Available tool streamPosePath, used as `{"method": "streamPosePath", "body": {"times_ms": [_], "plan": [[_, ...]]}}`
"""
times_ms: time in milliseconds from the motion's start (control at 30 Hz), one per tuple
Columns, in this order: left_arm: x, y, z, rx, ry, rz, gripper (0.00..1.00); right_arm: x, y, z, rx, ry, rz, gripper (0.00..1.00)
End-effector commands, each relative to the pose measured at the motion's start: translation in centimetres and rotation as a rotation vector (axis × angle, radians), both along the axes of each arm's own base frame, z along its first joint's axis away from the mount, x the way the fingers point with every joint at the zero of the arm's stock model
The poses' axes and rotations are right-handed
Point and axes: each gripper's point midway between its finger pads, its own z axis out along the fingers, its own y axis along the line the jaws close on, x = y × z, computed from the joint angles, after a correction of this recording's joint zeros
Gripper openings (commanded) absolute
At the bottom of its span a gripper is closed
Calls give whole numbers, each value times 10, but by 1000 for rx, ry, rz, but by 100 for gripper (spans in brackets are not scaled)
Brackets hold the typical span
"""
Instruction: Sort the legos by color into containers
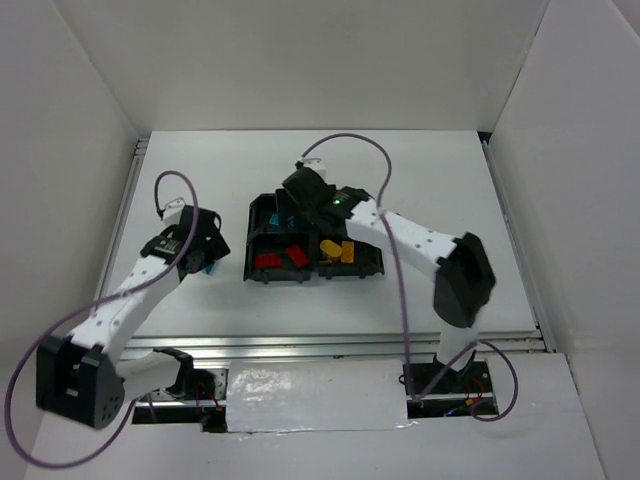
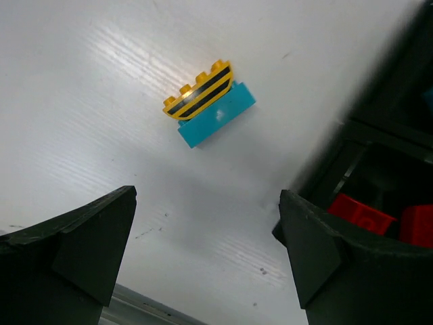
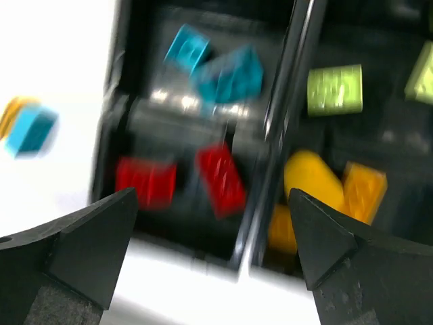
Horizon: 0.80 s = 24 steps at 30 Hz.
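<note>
My left gripper turns and lowers next, fingers around the yellow striped brick and cyan brick point(image 1: 209, 267) point(image 2: 220, 116), since the pair lies below it, slanted across its opening.
The black tray point(image 1: 262, 272) holds red legos point(image 1: 280, 258) near-left, yellow ones point(image 1: 337, 250) near-right and cyan ones point(image 1: 285, 222) far-left. The blurred right wrist view shows the same: red point(image 3: 220, 177), yellow point(image 3: 314, 177), cyan point(image 3: 230, 73), plus lime green point(image 3: 335, 88) far-right. A yellow striped rounded brick point(image 2: 199, 90) lies against a cyan brick point(image 2: 220, 116) on the table left of the tray. My left gripper point(image 2: 206, 250) is open and empty just short of that pair. My right gripper point(image 3: 213, 250) is open and empty above the tray point(image 3: 274, 128).
The tray's wall point(image 2: 379, 128) with red bricks point(image 2: 362, 215) stands right of my left gripper point(image 1: 205, 255). My right arm point(image 1: 420, 240) reaches over the tray's right half. White walls close in the table point(image 1: 450, 180) on three sides.
</note>
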Motion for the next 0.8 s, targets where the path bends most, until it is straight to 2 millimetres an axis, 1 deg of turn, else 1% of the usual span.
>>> {"method": "streamPosePath", "body": {"times_ms": [0, 33, 67, 100, 133, 167, 200, 233, 267, 300, 333, 367, 400, 433, 467, 500, 533, 567, 600, 633, 667, 700, 733, 767], "plan": [[20, 5, -21, -10, 18, 116, 99, -42, 10, 100, 265, -147, 102, 99], [24, 9, -31, 16, 63, 149, 100, -58, 6, 86, 251, -118, 117, 100], [25, 12, -35, 30, 86, 165, 99, -69, -1, 101, 285, -137, 128, 100], [26, 18, -39, 38, 106, 194, 99, -77, -4, 103, 296, -138, 134, 100], [30, 19, -46, 45, 137, 193, 99, -85, -9, 91, 286, -117, 133, 100], [36, 18, -47, 38, 131, 185, 99, -94, -9, 92, 296, -116, 149, 100], [39, 23, -51, 47, 151, 162, 100, -102, -14, 93, 307, -116, 155, 100], [43, 22, -52, 42, 148, 142, 100, -105, -16, 92, 310, -115, 160, 100], [51, 18, -51, 14, 126, 111, 100, -112, -16, 97, 322, -122, 172, 100], [55, 20, -51, 2, 114, 96, 100, -112, -19, 95, 315, -123, 168, 100], [55, 15, -54, -21, 121, 19, 100, -114, -20, 93, 310, -118, 167, 100], [59, 18, -55, -32, 100, 9, 100, -116, -23, 93, 306, -117, 168, 100], [58, 19, -55, -29, 103, -7, 99, -117, -24, 90, 299, -111, 169, 100], [65, 15, -54, -51, 82, -55, 99, -119, -25, 93, 308, -116, 174, 100], [65, 15, -55, -28, 87, -103, 100, -122, -26, 93, 315, -113, 179, 100], [67, 16, -52, -16, 79, -116, 100, -122, -27, 90, 311, -108, 179, 100], [73, 18, -47, 5, 66, -128, 99, -125, -28, 96, 330, -118, 185, 100], [74, 20, -48, 39, 89, -166, 100, -127, -29, 94, 333, -115, 187, 100], [76, 22, -47, 52, 107, -176, 100, -130, -31, 99, 347, -122, 192, 100], [85, 24, -38, 45, 107, -187, 99, -131, -32, 101, 356, -129, 195, 100], [80, 25, -49, 55, 175, -229, 99, -134, -33, 99, 357, -127, 196, 100], [81, 26, -49, 59, 189, -244, 98, -137, -36, 106, 377, -139, 203, 100], [85, 28, -46, 66, 189, -254, 98, -138, -37, 108, 388, -146, 204, 100], [84, 27, -49, 74, 212, -290, 98, -141, -39, 105, 386, -143, 206, 100]]}}
